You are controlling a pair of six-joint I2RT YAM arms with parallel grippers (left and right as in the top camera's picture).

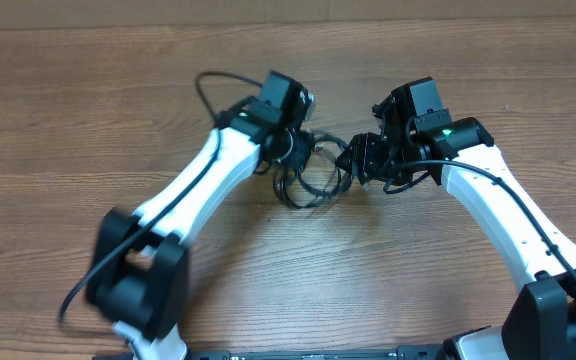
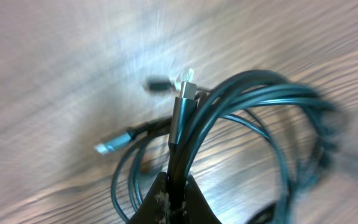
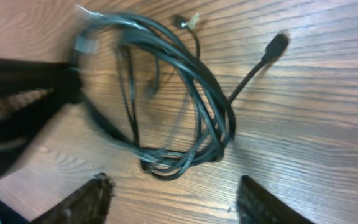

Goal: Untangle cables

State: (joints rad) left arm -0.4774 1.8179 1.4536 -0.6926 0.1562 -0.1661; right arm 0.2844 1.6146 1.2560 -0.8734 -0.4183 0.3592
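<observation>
The few pieces of cable still loop into the coil of cables, so my left gripper will next pull them to the left in the overhead view, over the bare tabletop, until they slip out of its shut fingers.
The cables (image 1: 313, 178) are a bundle of thin black loops on the wooden table between the two arms. In the left wrist view my left gripper (image 2: 178, 186) is shut on a few strands of the cables (image 2: 241, 106), with a grey plug (image 2: 182, 112) standing just above the fingertips and another silver plug (image 2: 107, 147) to the left. In the right wrist view the cables (image 3: 166, 99) lie coiled ahead of my right gripper (image 3: 176, 199), which is open and empty just short of the coil. A black plug end (image 3: 277, 45) trails to the right.
A thicker black arm cable (image 1: 208, 90) loops behind the left wrist. The white left arm (image 1: 183, 195) and right arm (image 1: 508, 215) reach in from the near edge over the wooden table (image 1: 68, 120).
</observation>
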